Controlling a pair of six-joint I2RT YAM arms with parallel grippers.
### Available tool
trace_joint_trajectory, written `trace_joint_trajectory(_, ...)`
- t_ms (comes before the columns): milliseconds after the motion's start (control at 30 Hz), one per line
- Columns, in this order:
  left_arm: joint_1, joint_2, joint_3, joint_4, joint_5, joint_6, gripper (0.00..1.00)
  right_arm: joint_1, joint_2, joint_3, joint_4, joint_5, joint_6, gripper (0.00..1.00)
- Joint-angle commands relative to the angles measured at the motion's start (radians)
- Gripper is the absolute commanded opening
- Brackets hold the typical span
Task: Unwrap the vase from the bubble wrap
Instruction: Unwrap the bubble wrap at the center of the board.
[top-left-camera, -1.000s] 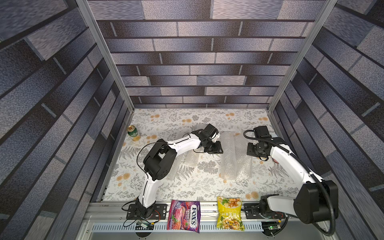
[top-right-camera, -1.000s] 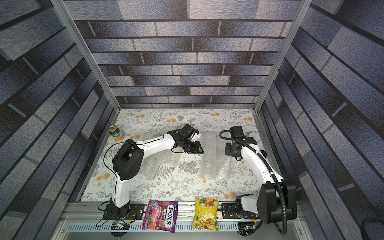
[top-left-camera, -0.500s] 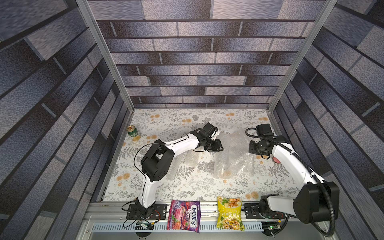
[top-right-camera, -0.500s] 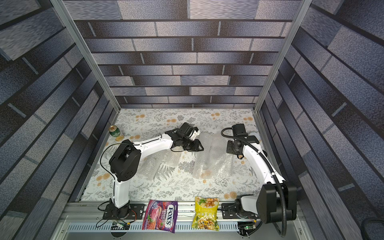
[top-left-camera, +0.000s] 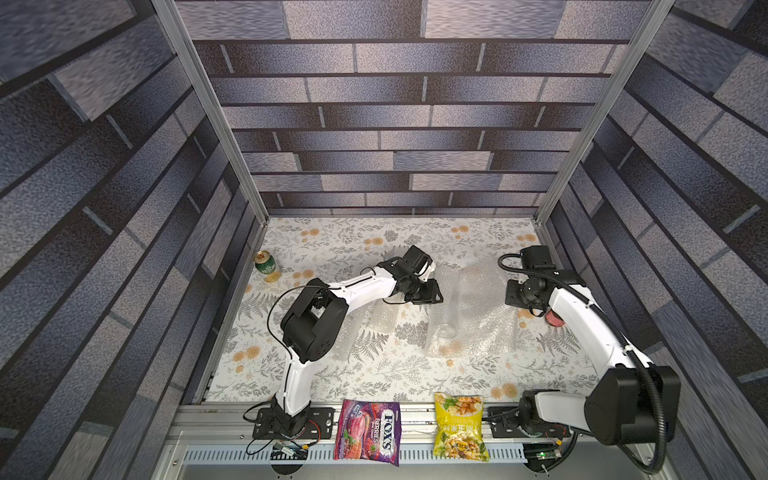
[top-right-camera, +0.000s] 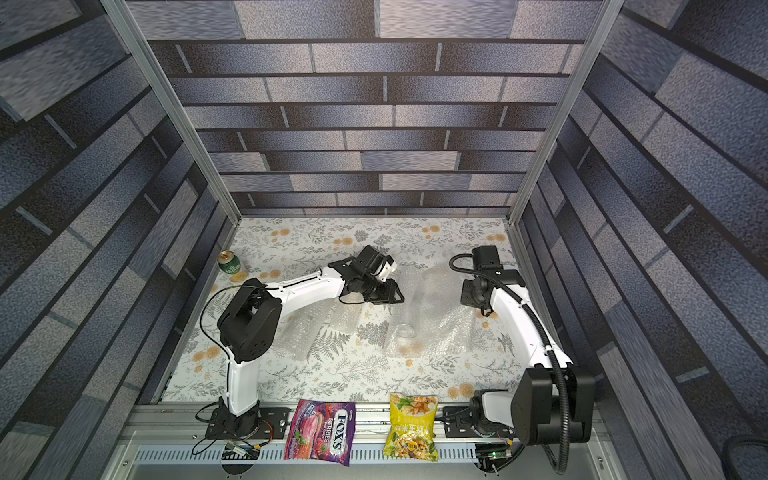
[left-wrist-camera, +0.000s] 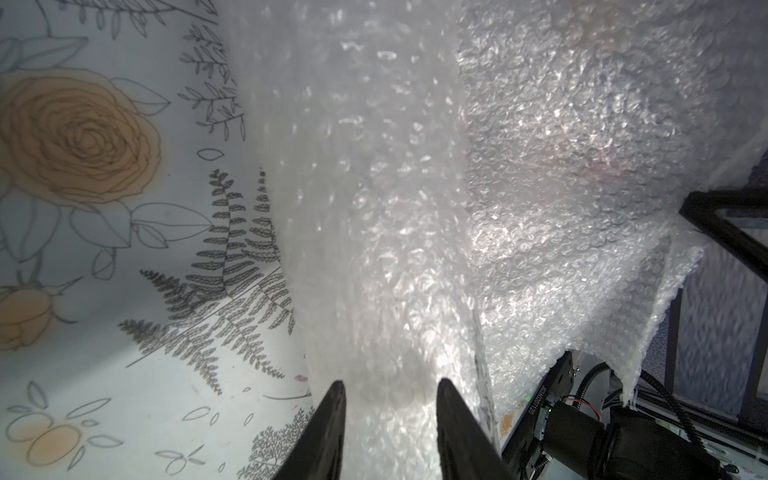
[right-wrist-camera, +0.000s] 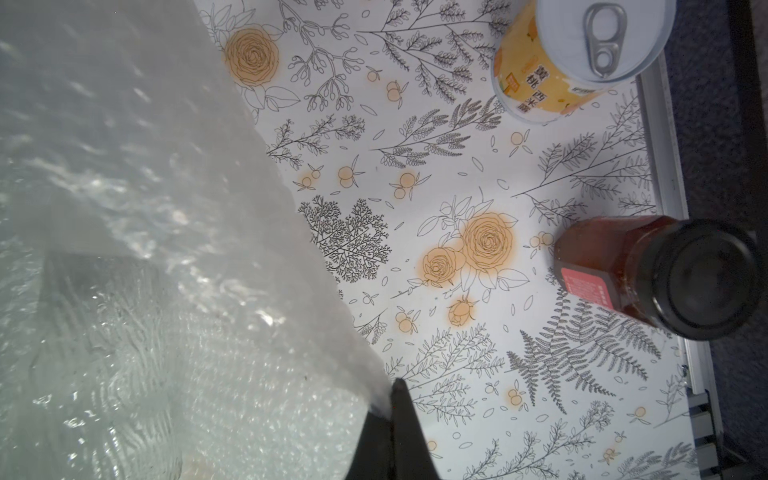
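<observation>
The robot's right gripper needs to move away from the vase (top-left-camera: 450, 309) and let go of the bubble wrap's edge, since bare tabletop by the red jar (top-left-camera: 534, 323) lies between that gripper and the wall.
The bubble wrap (top-left-camera: 478, 328) lies as a wide crinkled sheet across the middle-right of the table in both top views. The vase (top-left-camera: 450, 309), a clear glass cylinder, lies on its side amid it, mouth toward the front. My left gripper (top-left-camera: 434, 293) is at the sheet's left edge by the vase's far end. In the left wrist view its fingers (left-wrist-camera: 334, 411) stand a little apart with bunched bubble wrap (left-wrist-camera: 390, 291) filling the gap. My right gripper (right-wrist-camera: 392, 386) is shut on the sheet's right edge and holds it lifted off the table.
A second piece of bubble wrap (top-left-camera: 376, 320) lies under the left forearm. A green can (top-left-camera: 264, 262) stands at the back left. A peach can (right-wrist-camera: 573, 54) and a red jar (right-wrist-camera: 648, 270) stand by the right wall. Two snack bags (top-left-camera: 368, 430) (top-left-camera: 459, 428) lie on the front rail.
The right gripper has drawn the wrap's edge to the right, and the bundle has opened into a wider, flatter sheet. The left gripper has shifted slightly toward the back.
</observation>
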Motion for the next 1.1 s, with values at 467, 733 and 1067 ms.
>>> trace_joint_trajectory(467,-0.006,-0.008,-0.009,-0.012,0.023,0.011,0.39,-0.120,0.057,0.136,-0.027,0.155,-0.041,0.00)
trace_joint_trajectory(733,-0.002,-0.088,-0.066,0.018,-0.045,0.034,0.40,-0.191,0.060,0.158,-0.027,0.139,-0.049,0.00)
trace_joint_trajectory(1067,0.035,-0.247,-0.138,0.009,-0.133,0.093,0.43,-0.207,0.046,0.180,-0.056,0.114,-0.044,0.07)
